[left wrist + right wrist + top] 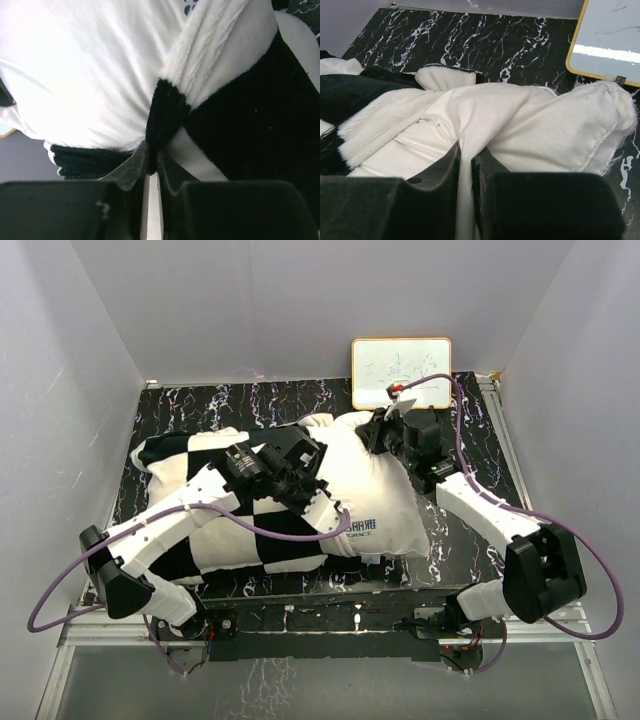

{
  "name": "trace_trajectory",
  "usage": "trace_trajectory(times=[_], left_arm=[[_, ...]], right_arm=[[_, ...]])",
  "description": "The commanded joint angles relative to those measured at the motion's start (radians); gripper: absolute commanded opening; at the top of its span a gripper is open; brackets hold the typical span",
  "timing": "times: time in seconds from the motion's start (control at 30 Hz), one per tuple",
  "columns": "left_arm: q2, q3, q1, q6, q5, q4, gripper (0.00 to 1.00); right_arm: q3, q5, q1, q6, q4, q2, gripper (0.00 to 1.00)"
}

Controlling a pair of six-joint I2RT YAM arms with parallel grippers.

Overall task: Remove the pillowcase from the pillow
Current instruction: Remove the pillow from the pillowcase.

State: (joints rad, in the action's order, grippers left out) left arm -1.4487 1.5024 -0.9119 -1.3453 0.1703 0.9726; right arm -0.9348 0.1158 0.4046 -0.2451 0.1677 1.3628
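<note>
My right gripper should stay almost still next and open to let go of the pinched fold of the white pillow by the pillow's far corner (361,431), because that corner is already clear of the pillowcase (225,530).
The black and cream checkered pillowcase (225,530) covers the left part of the plain white pillow (375,490), whose right half lies bare on the table. My left gripper (300,472) is shut on the pillowcase's open edge; in the left wrist view (152,160) a black fold of the pillowcase (165,115) is pinched between the jaws, with the pillow (85,70) behind. My right gripper (385,435) is shut on the pillow's far right corner; in the right wrist view (466,160) a fold of the pillow (520,125) runs between the jaws, with the pillowcase (365,90) at left.
A small yellow-framed whiteboard (401,372) leans at the back wall, also in the right wrist view (607,40). The black marbled table (200,405) is walled in white on three sides. Purple cables (290,530) loop over the pillowcase and the right arm.
</note>
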Motion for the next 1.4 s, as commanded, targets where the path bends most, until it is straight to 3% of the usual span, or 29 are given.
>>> trace_trajectory(times=[0.0,0.23,0.37,0.47,0.53,0.6,0.63,0.8,0.93,1.03,1.13,1.2,1.27,1.37], left_arm=[[0.062,-0.067,0.006,0.092,-0.071,0.273,0.0],[0.169,-0.15,0.038,0.112,-0.116,0.36,0.0],[0.205,-0.214,0.051,0.11,-0.103,0.313,0.0],[0.197,-0.235,0.052,0.131,-0.094,0.191,0.0],[0.176,-0.235,0.053,0.151,-0.091,0.12,0.0],[0.153,-0.237,0.056,0.166,-0.091,0.062,0.0],[0.142,-0.237,0.056,0.171,-0.087,0.042,0.0],[0.098,-0.212,0.062,0.202,-0.048,-0.019,0.0],[0.089,-0.182,0.064,0.197,-0.026,-0.016,0.02],[0.098,-0.155,0.064,0.174,0.017,-0.015,0.2],[0.103,-0.103,0.064,0.155,0.104,0.002,0.47],[0.107,-0.07,0.056,0.142,0.175,0.019,0.57],[0.106,-0.047,0.027,0.121,0.224,0.041,0.64],[0.101,-0.053,-0.052,0.093,0.239,0.065,0.67]], right_arm=[[-0.023,-0.131,-0.108,0.039,-0.009,0.072,0.08],[-0.065,-0.15,-0.196,0.031,-0.04,0.157,0.08],[-0.11,-0.056,-0.2,-0.015,-0.03,0.129,0.1],[-0.153,0.024,-0.198,-0.056,-0.052,0.069,0.36],[-0.148,0.036,-0.197,-0.066,-0.052,-0.003,0.59],[-0.134,0.04,-0.199,-0.061,-0.066,-0.086,0.93],[-0.125,0.046,-0.2,-0.056,-0.083,-0.121,0.98],[-0.014,0.088,-0.201,-0.063,-0.232,-0.252,0.98],[0.208,0.143,-0.201,-0.118,-0.202,-0.332,0.98],[0.292,0.279,-0.201,-0.155,-0.132,-0.32,0.98],[0.303,0.402,-0.197,-0.195,-0.09,-0.267,0.99],[0.298,0.455,-0.197,-0.227,-0.059,-0.238,0.92],[0.278,0.497,-0.197,-0.282,-0.038,-0.204,0.77],[0.221,0.565,-0.198,-0.388,-0.032,-0.141,0.57]])
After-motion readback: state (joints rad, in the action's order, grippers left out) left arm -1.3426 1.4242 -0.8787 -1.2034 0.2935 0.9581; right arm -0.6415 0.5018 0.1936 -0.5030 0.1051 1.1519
